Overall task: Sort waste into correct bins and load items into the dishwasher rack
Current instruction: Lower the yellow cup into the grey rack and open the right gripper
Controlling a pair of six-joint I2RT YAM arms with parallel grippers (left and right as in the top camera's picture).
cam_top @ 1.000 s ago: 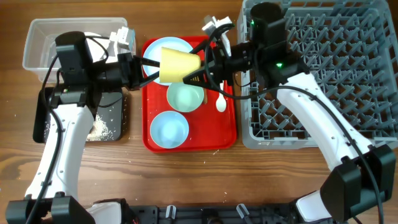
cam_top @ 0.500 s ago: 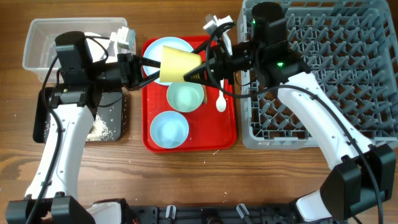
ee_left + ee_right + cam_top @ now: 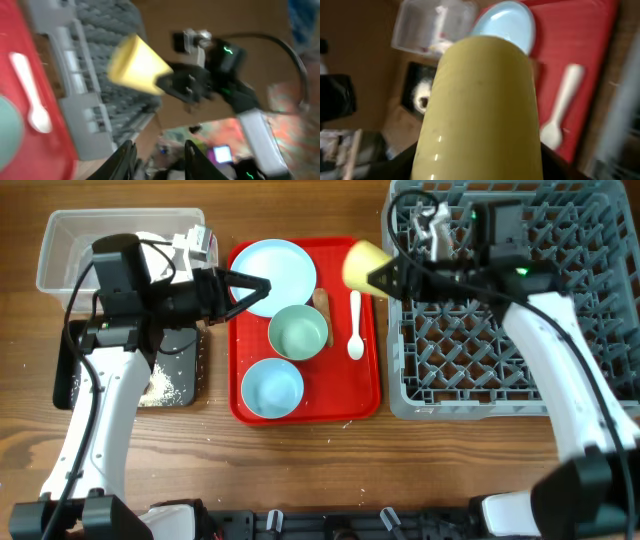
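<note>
My right gripper moves back over the rack's wires next and lowers the yellow cup at the rack's near corner by the red tray, since that corner stands empty.
My right gripper (image 3: 388,275) is shut on the small yellow cup (image 3: 366,264) and holds it in the air over the left edge of the grey dishwasher rack (image 3: 520,320). The cup fills the right wrist view (image 3: 480,110); it also shows in the left wrist view (image 3: 135,65). My left gripper (image 3: 252,286) is open and empty above the pale blue plate (image 3: 275,268) on the red tray (image 3: 240,350). On that tray also lie a pale green bowl (image 3: 298,332), a light blue bowl (image 3: 272,388), a white spoon (image 3: 355,332) and a brown stick (image 3: 321,304).
The clear tub (image 3: 70,250) stands at the back left, partly hidden by my left arm. The black tray (image 3: 190,370) in front of it holds white crumbs (image 3: 160,388). The rack fills the right side of the table.
My right gripper has carried the yellow cup to the right, away from the left gripper's fingers, from over the red tray to the rack's left edge. The left arm has stayed put.
</note>
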